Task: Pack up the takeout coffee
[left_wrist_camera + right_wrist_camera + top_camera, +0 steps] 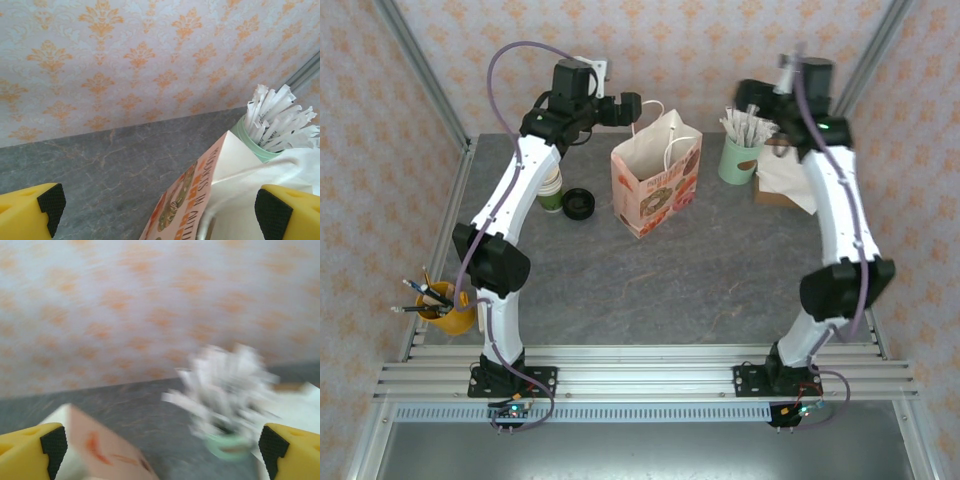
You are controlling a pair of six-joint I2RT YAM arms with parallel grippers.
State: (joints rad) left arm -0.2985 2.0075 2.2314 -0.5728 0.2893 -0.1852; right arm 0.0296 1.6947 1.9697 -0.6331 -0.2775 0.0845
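The near edge of the white napkins hangs over the box, so my right gripper will next go down back past the straw holder and turn to that edge.
The takeout coffee is hidden from view. A paper bag with an orange print and white handles stands open mid-table. My left gripper hangs just behind the bag's top; in its wrist view it is open, with the bag's printed edge below and between the pads and nothing gripped. My right gripper is raised at the back, above the straw holder. The right wrist view is blurred, and there the gripper stands open and empty above the straw holder.
A mint-green holder of wrapped straws stands right of the bag, with white napkins on a brown box beside it. A stack of paper cups and black lids sit left of the bag. A yellow cup of pens stands near left.
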